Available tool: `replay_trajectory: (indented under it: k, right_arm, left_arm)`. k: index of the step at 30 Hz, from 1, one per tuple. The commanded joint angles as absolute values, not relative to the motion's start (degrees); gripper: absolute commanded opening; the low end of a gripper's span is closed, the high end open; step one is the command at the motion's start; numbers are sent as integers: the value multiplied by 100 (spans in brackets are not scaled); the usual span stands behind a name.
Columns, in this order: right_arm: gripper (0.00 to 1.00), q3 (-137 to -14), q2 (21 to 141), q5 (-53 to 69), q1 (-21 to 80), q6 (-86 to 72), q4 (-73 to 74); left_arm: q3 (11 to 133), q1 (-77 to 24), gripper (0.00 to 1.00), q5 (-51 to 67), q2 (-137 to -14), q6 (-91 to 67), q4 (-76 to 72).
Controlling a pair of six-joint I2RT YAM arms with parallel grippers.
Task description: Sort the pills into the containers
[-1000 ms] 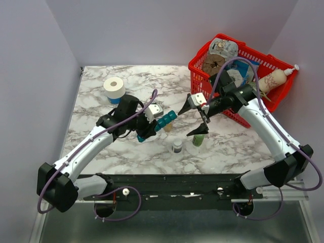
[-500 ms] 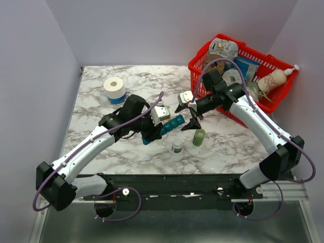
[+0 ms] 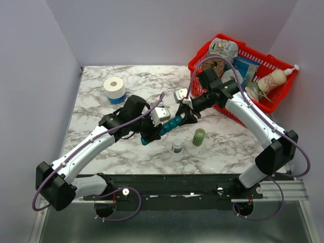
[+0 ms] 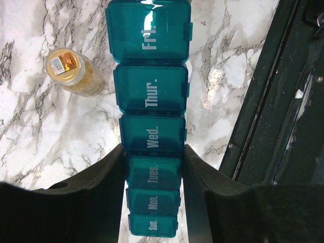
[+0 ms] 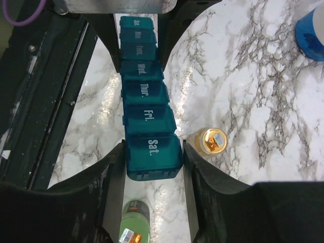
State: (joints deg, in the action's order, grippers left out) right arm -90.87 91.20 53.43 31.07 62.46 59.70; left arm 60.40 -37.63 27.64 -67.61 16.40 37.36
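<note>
My left gripper moves down and to the left in the top view next and releases the teal strip there, since bare marble lies there, clear of the bottles.
The containers are one teal pill-organiser strip (image 3: pixel 171 123) with day labels, held in the air over the marble table. My left gripper (image 3: pixel 152 132) is shut on it around the Tues and Wed compartments (image 4: pixel 153 152). My right gripper (image 3: pixel 188 115) is shut on the Sat end (image 5: pixel 153 149), with both fingers against that compartment's sides. All lids look closed. The pills are in a small clear bottle with a tan cap (image 4: pixel 73 71), which stands on the table just beside the strip, also in the right wrist view (image 5: pixel 211 140).
A green bottle (image 3: pixel 198 137) and a white bottle with a white cap (image 3: pixel 176 147) stand on the table near the front, below the strip. A red wire basket (image 3: pixel 253 49) full of items sits back right. A white tape roll (image 3: pixel 114 88) sits back left.
My right gripper moved left, away from the green bottle, and closed on the strip's Sat end. My left gripper shifted the strip slightly right and kept its hold.
</note>
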Motion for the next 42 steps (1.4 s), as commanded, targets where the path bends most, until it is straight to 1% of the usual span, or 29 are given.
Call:
replay_trajectory:
  k: [1, 6, 12, 17, 23, 29, 31, 35, 37, 42]
  right_arm:
    - [46, -9351, 9220, 5475, 3146, 6301, 6196]
    - [36, -9474, 9334, 5721, 3155, 6398, 6529]
    - [35, -9492, 9518, 5932, 3146, 5943, 6513]
    - [34, -9501, 9720, 6134, 3146, 5116, 6407]
    - [34, -9457, 9923, 6328, 3146, 4342, 6214]
    - [35, -9334, 10063, 6346, 3138, 3280, 5608]
    - [38, -9500, 10177, 6311, 3120, 2920, 5572]
    - [44, -9545, 10187, 5873, 3094, 2593, 5257]
    - [45, -9440, 10117, 5687, 3085, 2392, 4870]
    - [47, -9422, 10064, 5432, 3085, 2075, 4431]
  left_arm:
    - [6231, -3823, 0, 2610, -6785, 1758, 3964]
    - [6302, -3841, 0, 2426, -6812, 1775, 3999]
    - [6328, -3972, 0, 1769, -6654, 1802, 3938]
    - [6267, -4157, 0, 1240, -6443, 1951, 3841]
    - [6275, -4377, 0, 686, -6486, 2065, 3911]
    - [6223, -4526, 0, 475, -6495, 2179, 3920]
    - [6170, -4553, 0, 501, -6451, 2267, 3902]
    - [5995, -4553, 0, 641, -6258, 2312, 3841]
    - [5933, -4553, 0, 729, -6197, 2294, 3788]
    - [5801, -4553, 0, 852, -6108, 2232, 3691]
